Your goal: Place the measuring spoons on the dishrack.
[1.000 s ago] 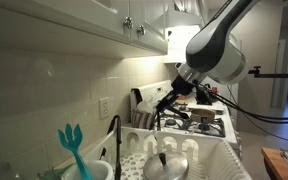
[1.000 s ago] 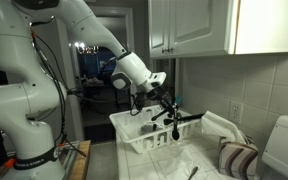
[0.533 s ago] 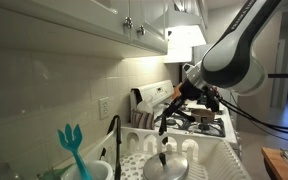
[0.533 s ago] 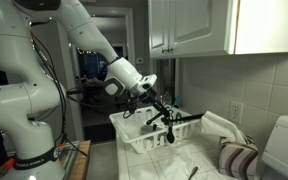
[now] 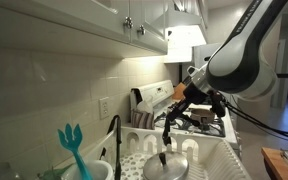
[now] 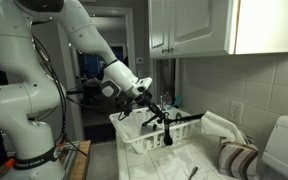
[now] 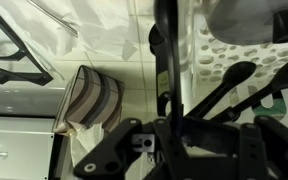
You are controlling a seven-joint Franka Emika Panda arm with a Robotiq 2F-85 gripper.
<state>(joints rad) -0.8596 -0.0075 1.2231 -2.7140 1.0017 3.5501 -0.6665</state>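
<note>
Next, my gripper lowers its spoons over the white dishrack's side by the metal lid and releases them. That place lies below and the spoons still hang clear.
My gripper is shut on the measuring spoons, a bunch of thin black spoons that hang and fan out below the jaws. They hang over the white dishrack, above its inside and apart from it. In the other exterior view the gripper holds the spoons over the rack. In the wrist view the dark gripper fills the bottom; spoon handles run upward and to the right, with the rack's holed wall behind them.
A metal lid lies in the rack. A teal forked spatula stands at the near left. The white gas stove is behind the rack. A striped tissue box lies beside the rack, and also shows in the wrist view.
The gripper has shifted sideways and a little lower over the rack, carrying the spoons with it. The spoons now hang lower, closer to the rack's inside.
</note>
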